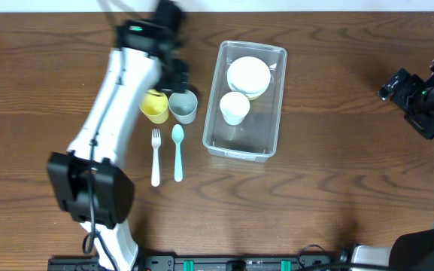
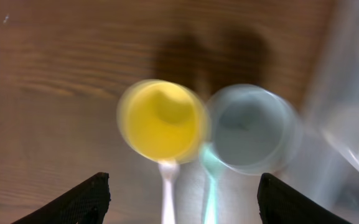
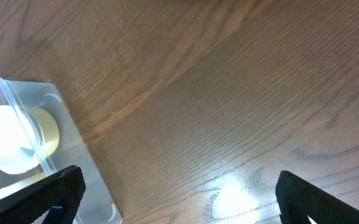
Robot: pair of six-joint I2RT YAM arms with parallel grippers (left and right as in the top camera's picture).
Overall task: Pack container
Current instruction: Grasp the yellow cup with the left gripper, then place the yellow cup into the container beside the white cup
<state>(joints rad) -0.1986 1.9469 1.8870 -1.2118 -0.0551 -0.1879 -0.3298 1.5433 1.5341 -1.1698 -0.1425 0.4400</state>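
Note:
The left gripper shifts away from the container and down onto the yellow cup's free rim side point(image 1: 144, 102) point(image 2: 127, 117) next.
The clear plastic container point(image 1: 245, 143) stands at the table's middle and holds a stack of white and yellow bowls point(image 1: 248, 75) and a white cup point(image 1: 235, 107). A corner of it shows in the right wrist view point(image 3: 73, 134). A yellow cup point(image 1: 154, 106) and a grey cup point(image 1: 183, 106) stand side by side left of the container, with a white fork point(image 1: 156, 156) and a teal spoon point(image 1: 177, 153) in front of them. My left gripper point(image 2: 182, 199) is open above the two cups point(image 2: 162, 119) point(image 2: 251, 127). My right gripper point(image 3: 179, 193) is open over bare table at the far right.
The left arm point(image 1: 119, 98) reaches across the table's left side toward the cups. The right arm point(image 1: 420, 94) sits near the right edge. Wooden table surface point(image 1: 337, 173) lies between the container and the right arm.

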